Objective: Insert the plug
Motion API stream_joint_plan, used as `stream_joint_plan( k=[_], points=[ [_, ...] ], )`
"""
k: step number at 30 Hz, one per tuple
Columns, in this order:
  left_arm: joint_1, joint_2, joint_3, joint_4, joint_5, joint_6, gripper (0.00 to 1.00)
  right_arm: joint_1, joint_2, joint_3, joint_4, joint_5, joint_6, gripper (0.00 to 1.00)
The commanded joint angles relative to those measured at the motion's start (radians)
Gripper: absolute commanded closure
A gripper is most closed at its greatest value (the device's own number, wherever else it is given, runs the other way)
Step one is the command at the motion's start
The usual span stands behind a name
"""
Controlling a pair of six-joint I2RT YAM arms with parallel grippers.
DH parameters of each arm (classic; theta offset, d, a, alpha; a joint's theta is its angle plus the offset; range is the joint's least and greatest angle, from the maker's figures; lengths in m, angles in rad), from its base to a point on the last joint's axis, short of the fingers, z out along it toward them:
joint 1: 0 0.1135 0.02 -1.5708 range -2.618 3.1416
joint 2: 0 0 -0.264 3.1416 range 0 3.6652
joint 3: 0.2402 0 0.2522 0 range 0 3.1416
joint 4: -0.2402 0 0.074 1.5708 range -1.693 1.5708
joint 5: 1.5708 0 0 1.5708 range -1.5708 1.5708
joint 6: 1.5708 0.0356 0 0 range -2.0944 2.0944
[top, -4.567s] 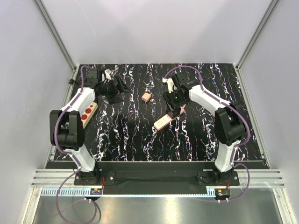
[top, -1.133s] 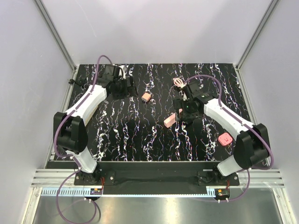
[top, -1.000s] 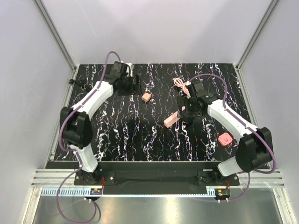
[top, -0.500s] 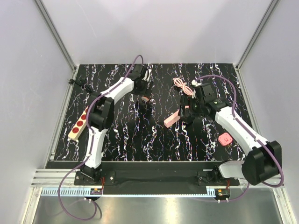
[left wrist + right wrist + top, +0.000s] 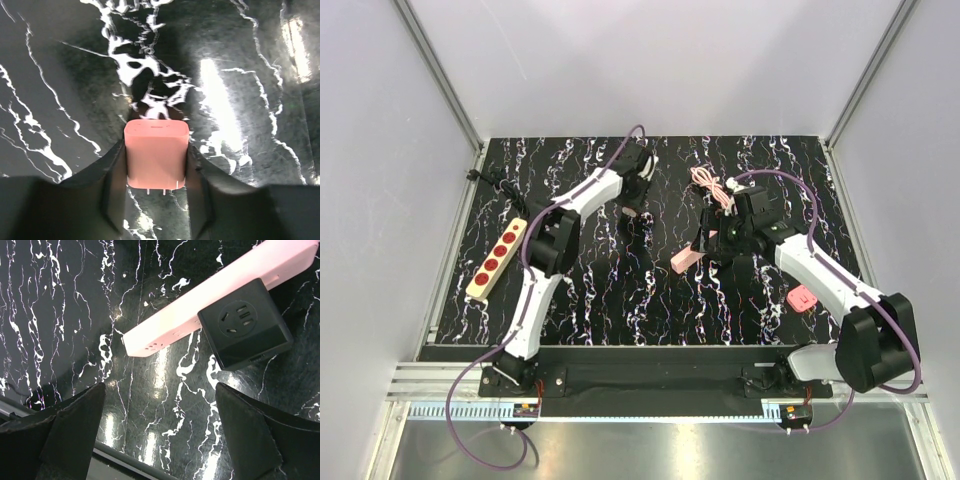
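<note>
The robot's right gripper needs to tilt next and move toward the left gripper to close on the plug (image 5: 630, 211), which lies to the right gripper's left in the top view.
The plug (image 5: 156, 155) is a small pale-pink block resting on the black marbled mat, its thin metal prongs pointing down in the left wrist view. My left gripper (image 5: 156, 167) is shut on the plug, one finger pressed against each side. In the top view the plug (image 5: 630, 212) shows just below the left gripper (image 5: 636, 193) at the back of the mat. My right gripper (image 5: 159, 390) hangs open above the mat, with nothing between its fingers. Just beyond it lie the end of the long pink power strip (image 5: 200, 315) and a black cube socket (image 5: 245, 330).
The pink strip (image 5: 685, 258) lies slantwise mid-mat under the right gripper (image 5: 715, 240), its coiled pink cord (image 5: 712, 185) behind it. A beige strip with red sockets (image 5: 498, 258) lies at the left edge. A small pink item (image 5: 802, 298) sits at the right.
My left arm has swung right across the back of the mat to the plug, and its jaws have closed on it. The right gripper has opened wider and moved a little up and across.
</note>
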Motion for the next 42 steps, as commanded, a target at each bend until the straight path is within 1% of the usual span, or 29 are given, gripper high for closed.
stream_joint_plan(
  k=[1, 3, 4, 5, 6, 7, 8, 9, 10, 11, 12, 13, 14, 15, 16, 18, 19, 22, 24, 27, 30, 34, 38, 41, 42],
  points=[
    [-0.036, -0.036, -0.009, 0.008, -0.083, 0.014, 0.74, -0.005, 0.008, 0.009, 0.053, -0.025, 0.007, 0.03],
    [-0.045, -0.111, -0.072, 0.026, -0.107, 0.000, 0.85, -0.005, 0.013, 0.025, 0.055, -0.034, 0.017, 0.03],
    [-0.047, -0.149, -0.109, 0.048, -0.104, -0.009, 0.92, -0.005, 0.013, 0.032, 0.055, -0.036, 0.021, 0.03],
    [-0.053, -0.240, -0.202, 0.104, -0.090, -0.010, 0.94, -0.007, 0.014, 0.049, 0.055, -0.048, 0.030, 0.03],
    [-0.058, -0.291, -0.253, 0.135, -0.082, -0.010, 0.96, -0.009, 0.013, 0.058, 0.053, -0.059, 0.043, 0.03],
    [-0.064, -0.392, -0.300, 0.163, -0.078, -0.001, 0.99, -0.012, 0.011, 0.066, 0.052, -0.083, 0.050, 0.03],
    [-0.077, -0.445, -0.393, 0.216, -0.052, 0.006, 1.00, -0.016, 0.008, 0.087, 0.052, -0.099, 0.053, 0.04],
    [-0.084, -0.495, -0.437, 0.241, -0.030, 0.019, 1.00, -0.018, 0.006, 0.098, 0.046, -0.116, 0.066, 0.05],
    [-0.091, -0.589, -0.516, 0.261, 0.016, 0.038, 1.00, -0.027, 0.006, 0.109, 0.026, -0.145, 0.072, 0.06],
    [-0.110, -0.634, -0.552, 0.278, 0.039, 0.048, 1.00, -0.030, 0.006, 0.123, 0.011, -0.163, 0.078, 0.07],
    [-0.119, -0.675, -0.583, 0.304, 0.039, 0.048, 1.00, -0.032, 0.006, 0.153, -0.005, -0.183, 0.086, 0.12],
    [-0.133, -0.751, -0.610, 0.316, 0.039, 0.069, 1.00, -0.032, 0.006, 0.164, -0.031, -0.236, 0.087, 0.14],
    [-0.151, -0.787, -0.667, 0.342, 0.095, 0.075, 1.00, -0.033, -0.003, 0.177, -0.033, -0.267, 0.093, 0.16],
    [-0.162, -0.824, -0.692, 0.353, 0.120, 0.086, 1.00, -0.033, -0.009, 0.178, -0.033, -0.301, 0.113, 0.18],
    [-0.171, -0.880, -0.730, 0.363, 0.152, 0.091, 1.00, -0.033, -0.013, 0.180, -0.011, -0.391, 0.122, 0.20],
    [-0.212, -0.922, -0.750, 0.372, 0.166, 0.117, 1.00, -0.032, -0.017, 0.181, 0.050, -0.508, 0.151, 0.22],
    [-0.235, -0.948, -0.753, 0.372, 0.180, 0.123, 1.00, -0.032, -0.017, 0.178, 0.073, -0.609, 0.167, 0.22],
    [-0.266, -0.984, -0.756, 0.367, 0.188, 0.146, 1.00, -0.032, -0.023, 0.171, 0.141, -0.726, 0.208, 0.18],
    [-0.297, -0.996, -0.758, 0.367, 0.171, 0.158, 1.00, -0.032, -0.038, 0.163, 0.162, -0.737, 0.253, 0.17],
    [-0.337, -1.005, -0.755, 0.369, 0.151, 0.172, 1.00, -0.032, -0.058, 0.141, 0.245, -0.757, 0.322, 0.17],
    [-0.372, -1.004, -0.755, 0.369, 0.120, 0.189, 1.00, -0.030, -0.053, 0.140, 0.236, -0.728, 0.328, 0.19],
    [-0.410, -1.008, -0.755, 0.369, 0.090, 0.197, 1.00, -0.027, -0.001, 0.143, 0.196, -0.696, 0.313, 0.22],
    [-0.427, -1.010, -0.761, 0.369, 0.074, 0.210, 1.00, -0.018, 0.057, 0.160, 0.179, -0.708, 0.291, 0.33],
    [-0.443, -1.002, -0.762, 0.370, 0.076, 0.226, 1.00, 0.016, 0.091, 0.180, 0.173, -0.726, 0.273, 0.34],
    [-0.449, -1.001, -0.761, 0.369, 0.064, 0.229, 1.00, 0.024, 0.098, 0.184, 0.159, -0.716, 0.267, 0.36]
  ],
)
